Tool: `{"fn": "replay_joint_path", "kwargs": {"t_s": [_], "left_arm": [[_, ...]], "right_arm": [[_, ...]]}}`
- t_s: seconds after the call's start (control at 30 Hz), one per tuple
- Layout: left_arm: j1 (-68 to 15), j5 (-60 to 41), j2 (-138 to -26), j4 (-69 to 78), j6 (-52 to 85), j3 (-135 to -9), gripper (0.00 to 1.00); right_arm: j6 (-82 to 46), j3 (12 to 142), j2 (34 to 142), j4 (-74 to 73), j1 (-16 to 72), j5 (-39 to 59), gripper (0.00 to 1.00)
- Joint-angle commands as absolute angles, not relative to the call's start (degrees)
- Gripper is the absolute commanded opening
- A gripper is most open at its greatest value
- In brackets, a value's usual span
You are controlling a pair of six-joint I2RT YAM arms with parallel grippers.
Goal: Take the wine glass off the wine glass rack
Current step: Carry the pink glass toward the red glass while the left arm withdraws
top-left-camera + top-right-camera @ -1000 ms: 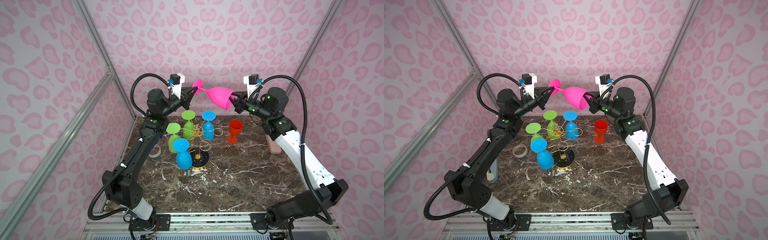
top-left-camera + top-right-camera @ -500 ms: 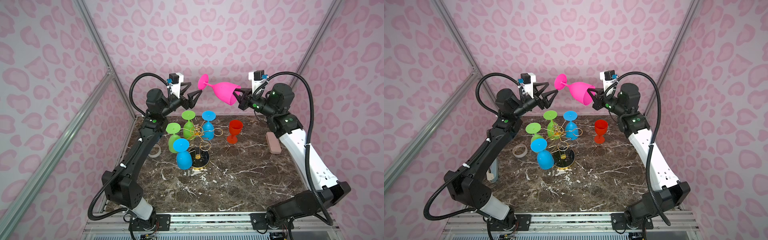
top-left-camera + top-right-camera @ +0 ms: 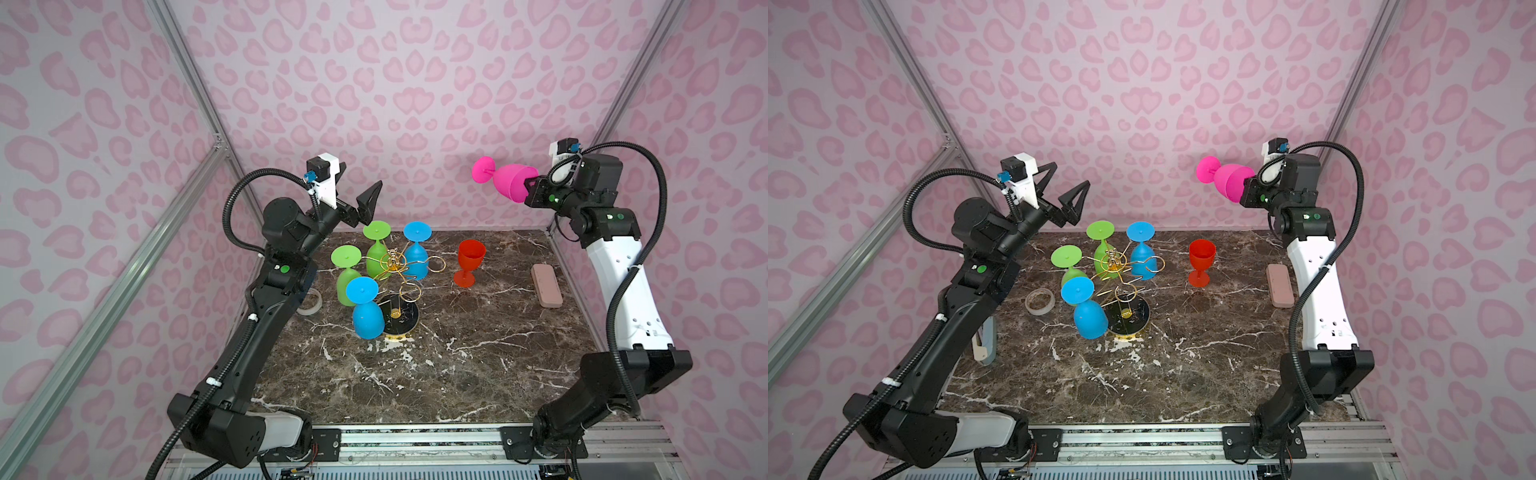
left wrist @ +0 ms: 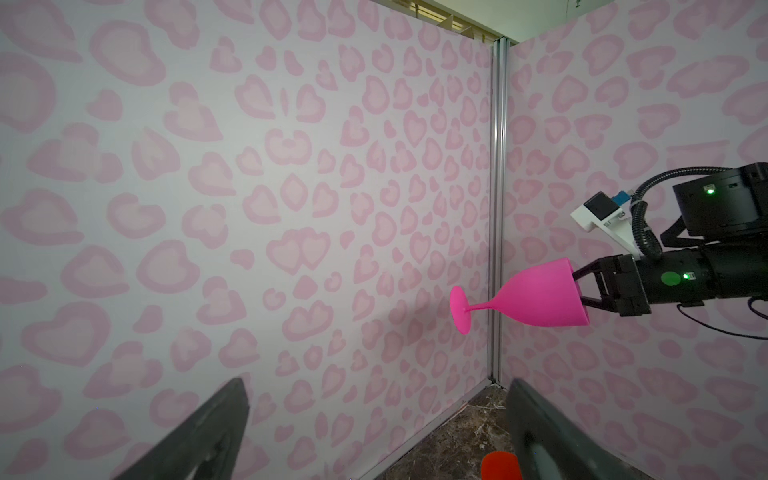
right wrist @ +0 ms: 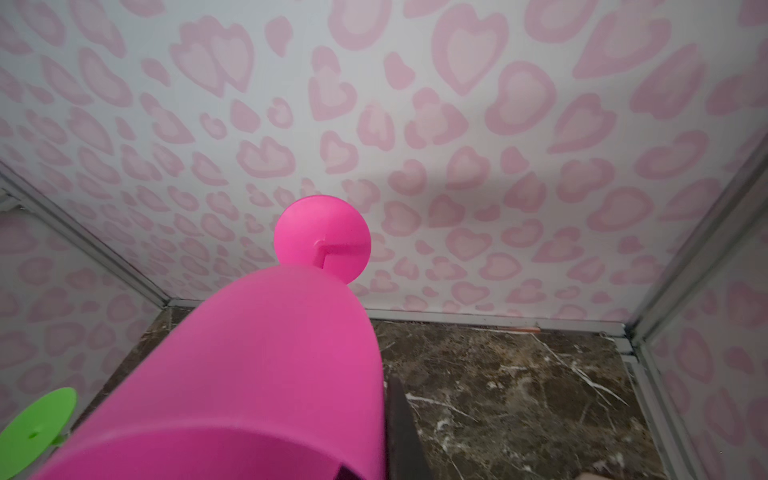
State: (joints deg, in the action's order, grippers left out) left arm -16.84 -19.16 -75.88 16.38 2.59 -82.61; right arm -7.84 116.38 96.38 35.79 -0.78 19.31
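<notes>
Next, the right gripper tilts the sideways pink glass foot-down, lowers it onto the bare tabletop beside the red glass, the spot below the gripper, and releases its rim.
A pink wine glass hangs on its side high at the back right, foot towards the middle. My right gripper is shut on the rim of its bowl; in the right wrist view the bowl fills the lower left beside one dark finger. The gold wire wine glass rack stands left of centre on its black base, with two green and two blue glasses hanging upside down. My left gripper is open and empty, high above the rack's back left, well apart from the pink glass.
A red glass stands upright right of the rack. A pinkish-brown case lies near the right wall, a tape roll left of the rack, and a white-and-grey tool beside the left arm. Patterned walls close three sides.
My left gripper opened and let go of the pink glass's foot end, then drew back left. My right arm carried the glass away to the right.
</notes>
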Motion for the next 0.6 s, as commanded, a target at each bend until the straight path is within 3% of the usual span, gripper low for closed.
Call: {"fn": "replay_joint_path", "kwargs": {"t_s": [0.0,0.23,0.43,0.57], "left_arm": [[-16.1,-14.4,-73.3,17.6,1.8,-80.4,0.97],[-13.8,-10.1,-65.6,17.7,4.9,-72.0,0.98],[-13.8,-7.0,-62.6,17.1,6.4,-69.1,0.98],[-13.9,-7.6,-61.0,15.7,5.3,-68.2,0.97]], "right_arm": [[-3.4,121.3,100.9,46.9,-1.2,12.1,0.0],[2.1,136.6,114.3,62.0,0.2,-0.4,0.0],[4.5,151.4,127.6,74.8,2.5,-5.5,0.0],[5.3,149.0,130.2,75.7,2.8,-5.5,0.0]]}}
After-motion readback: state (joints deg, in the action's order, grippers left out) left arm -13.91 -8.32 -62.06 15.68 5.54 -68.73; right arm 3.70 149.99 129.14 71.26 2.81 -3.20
